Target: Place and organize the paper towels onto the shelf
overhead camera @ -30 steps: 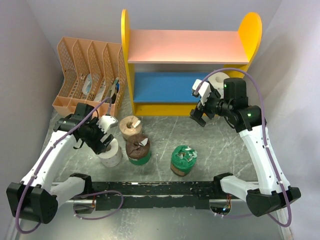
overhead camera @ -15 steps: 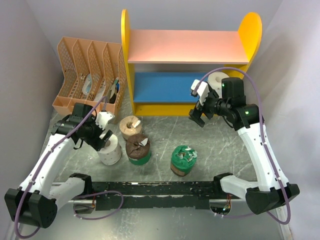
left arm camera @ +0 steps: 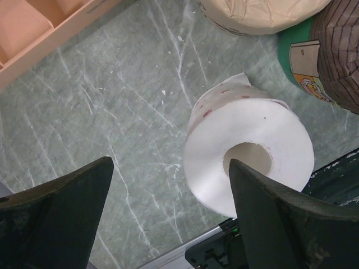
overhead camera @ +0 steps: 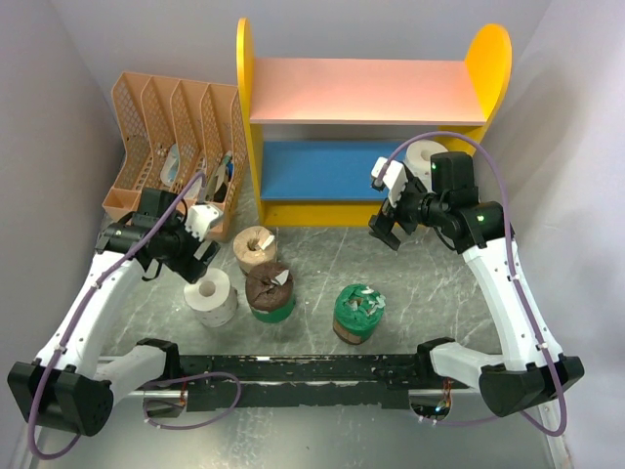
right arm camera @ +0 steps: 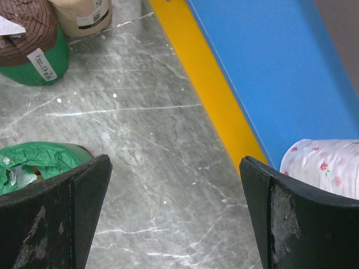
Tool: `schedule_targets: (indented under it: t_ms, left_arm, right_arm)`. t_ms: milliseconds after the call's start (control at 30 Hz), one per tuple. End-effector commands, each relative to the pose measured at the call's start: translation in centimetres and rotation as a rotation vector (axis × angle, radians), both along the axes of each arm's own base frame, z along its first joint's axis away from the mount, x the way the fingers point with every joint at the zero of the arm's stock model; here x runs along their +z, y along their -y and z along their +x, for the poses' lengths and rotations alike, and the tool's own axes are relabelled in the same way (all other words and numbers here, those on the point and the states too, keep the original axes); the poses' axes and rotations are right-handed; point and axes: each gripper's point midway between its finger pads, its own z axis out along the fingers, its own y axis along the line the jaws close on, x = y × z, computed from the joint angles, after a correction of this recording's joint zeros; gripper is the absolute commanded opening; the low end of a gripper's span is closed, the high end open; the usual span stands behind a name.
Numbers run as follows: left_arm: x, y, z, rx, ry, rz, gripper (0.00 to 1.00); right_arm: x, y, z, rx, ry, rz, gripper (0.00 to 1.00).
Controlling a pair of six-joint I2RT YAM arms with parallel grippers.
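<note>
The roll's open core has room for one finger. I will next bring my left gripper down to straddle the white table roll's side (overhead camera: pixel 196 282) (left arm camera: pixel 206 159), which lies below it.
The shelf (overhead camera: pixel 479 127) has yellow sides, a pink upper board and a blue lower board (overhead camera: pixel 322 168). One white roll (overhead camera: pixel 424 156) stands at the right end of the blue board; it also shows in the right wrist view (right arm camera: pixel 325 163). On the table stand a second white roll (overhead camera: pixel 213 295), a tan roll (overhead camera: pixel 256 248) and two green-wrapped brown rolls (overhead camera: pixel 270 291) (overhead camera: pixel 357 313). My left gripper (overhead camera: pixel 198 259) is open and empty, above and just behind the white table roll (left arm camera: pixel 249 159). My right gripper (overhead camera: pixel 384 233) is open and empty over the table in front of the shelf's yellow front edge (right arm camera: pixel 207 84).
A peach slotted file organizer (overhead camera: pixel 171 147) stands left of the shelf and close behind my left gripper. Grey walls close in both sides. A black rail (overhead camera: pixel 312 376) with the arm bases runs along the near edge. The tan roll (left arm camera: pixel 258 14) and a green-wrapped roll (left arm camera: pixel 331 50) sit beside the white one.
My left gripper has drawn up and back from the white table roll toward the organizer, leaving the roll standing. My right gripper has shifted slightly left.
</note>
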Motion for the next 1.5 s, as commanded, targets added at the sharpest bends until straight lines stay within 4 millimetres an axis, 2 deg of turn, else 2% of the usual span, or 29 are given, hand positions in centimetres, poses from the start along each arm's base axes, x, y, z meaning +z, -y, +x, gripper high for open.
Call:
schedule_targets:
  t_ms: [0, 267, 433, 633, 867, 933, 1067, 1233, 1300, 1467]
  left_arm:
    - [0.0, 0.4, -0.5, -0.006, -0.030, -0.015, 0.96]
    - [-2.1, -0.1, -1.3, -0.024, -0.110, 0.024, 0.93]
    - [-2.6, 0.1, -1.6, -0.046, -0.141, 0.023, 0.90]
    - [-4.2, -0.8, -2.3, -0.040, -0.175, 0.069, 0.90]
    - [-4.5, -0.9, -2.4, -0.040, -0.177, 0.072, 0.88]
    - [-4.6, -0.9, -2.5, -0.043, -0.182, 0.072, 0.82]
    - [-4.7, -0.8, -2.5, -0.048, -0.192, 0.072, 0.65]
    - [-4.7, -0.5, -2.6, -0.062, -0.210, 0.062, 0.52]
    - [-4.5, -0.4, -2.6, -0.068, -0.218, 0.054, 0.49]
    - [-3.3, 0.6, -2.1, -0.091, -0.216, 0.009, 0.31]
  right_arm:
    - [-0.3, 0.3, 0.0, 0.000, -0.004, -0.014, 1.00]
    - [-0.3, 0.2, 0.3, 0.000, 0.000, -0.011, 1.00]
    - [-0.4, 0.2, 0.4, -0.002, 0.002, -0.013, 1.00]
    - [-0.4, 0.2, 0.5, -0.002, 0.004, -0.017, 1.00]
    - [-0.3, 0.1, 0.7, -0.002, 0.004, -0.011, 1.00]
    - [-0.3, 0.0, 0.7, 0.000, 0.004, -0.009, 1.00]
    - [-0.4, 0.0, 0.8, 0.000, 0.002, -0.008, 1.00]
    - [-0.4, 0.2, 0.8, -0.007, 0.005, -0.015, 1.00]
    - [-0.4, 0.3, 0.9, -0.012, 0.007, -0.017, 1.00]
    - [-0.7, 0.6, 1.0, -0.026, 0.009, -0.032, 1.00]
